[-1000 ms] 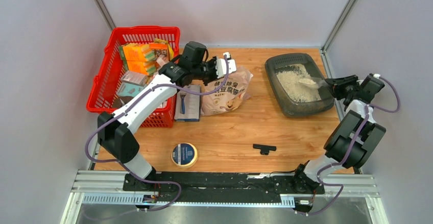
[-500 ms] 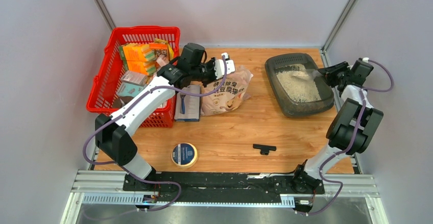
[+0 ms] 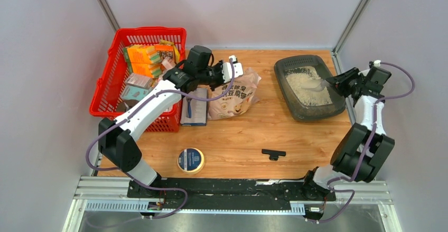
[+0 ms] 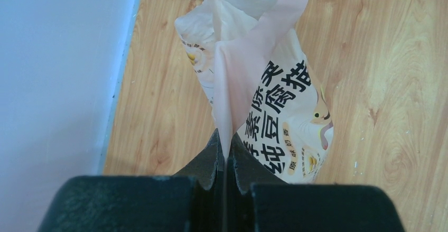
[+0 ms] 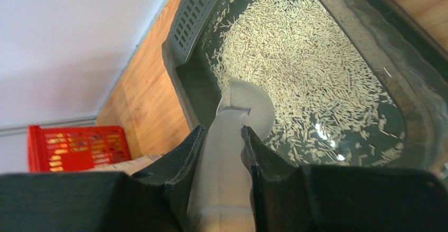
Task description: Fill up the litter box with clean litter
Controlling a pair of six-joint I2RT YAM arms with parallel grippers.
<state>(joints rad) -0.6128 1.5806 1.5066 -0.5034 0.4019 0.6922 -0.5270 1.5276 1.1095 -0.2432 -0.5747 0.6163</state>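
My right gripper is to swing across the litter box (image 3: 289, 69) and then turn over the table beside the litter bag (image 3: 235, 97), because litter covers much of the litter box's bottom.
The dark grey litter box (image 3: 289, 69) sits at the table's back right and also shows in the right wrist view (image 5: 177, 52). Pale clean litter (image 3: 304, 90) covers much of its floor (image 5: 301, 57). My right gripper (image 3: 342, 83) (image 5: 222, 131) is shut on the handle of a grey scoop (image 3: 318, 85) whose bowl (image 5: 256, 108) lies low over the litter. My left gripper (image 3: 230, 68) (image 4: 224, 143) is shut on the top edge of the pale pink litter bag (image 3: 235, 97) (image 4: 274, 100), which it holds upright on the table.
A red mesh basket (image 3: 105, 92) full of packets stands at the back left. A flat box with a razor (image 3: 194, 107) lies beside the bag. A blue tape roll (image 3: 190, 160) and a black T-shaped piece (image 3: 273, 154) lie near the front. Walls close in on both sides.
My right gripper carried the scoop toward the box's back right rim, then returned over the litter with the bowl turned down. The left gripper still holds the bag.
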